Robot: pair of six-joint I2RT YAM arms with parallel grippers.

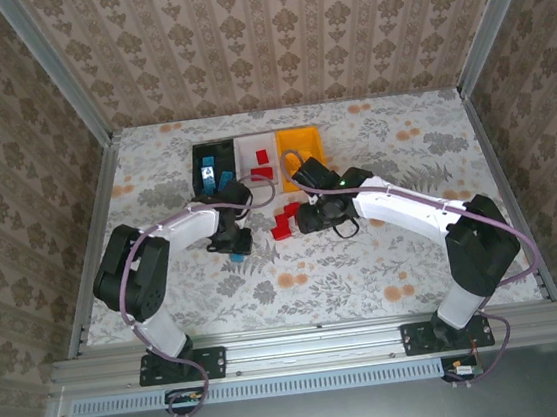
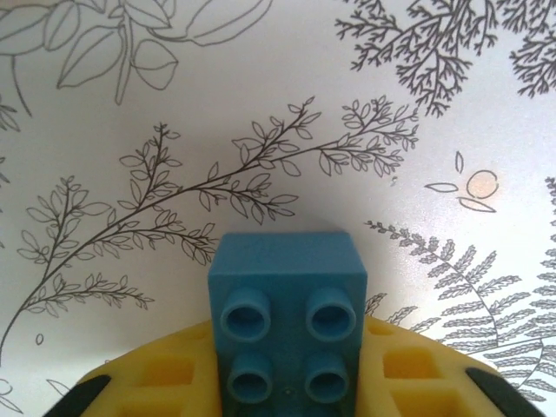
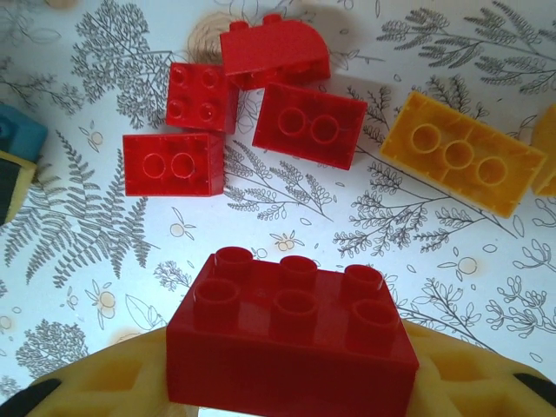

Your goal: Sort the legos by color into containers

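The left gripper should rise and move outward over the black bin's middle to let go, because that bin is outward of the gripper and has blue bricks in it.
My left gripper (image 2: pixel 287 382) is shut on a blue four-stud brick (image 2: pixel 287 317), its yellow pads (image 2: pixel 156 382) pressing both sides just above the table. From above, this gripper (image 1: pixel 234 244) sits in front of the black bin (image 1: pixel 195 158), which holds blue bricks. My right gripper (image 3: pixel 291 382) is shut on a red six-stud brick (image 3: pixel 291 334). Several loose red bricks (image 3: pixel 310 124) lie just beyond it, with an orange-yellow brick (image 3: pixel 459 152) to their right. In the top view the right gripper (image 1: pixel 305 216) is beside the red pile (image 1: pixel 283 223). The white bin (image 1: pixel 243 144) holds red bricks; the orange-yellow bin (image 1: pixel 302 145) stands rightmost.
The floral table cover (image 1: pixel 366 269) stretches open toward the near edge and both sides. Patterned walls (image 1: pixel 269 38) enclose the table on three sides. The left gripper's blue brick (image 3: pixel 19 132) shows at the left edge of the right wrist view.
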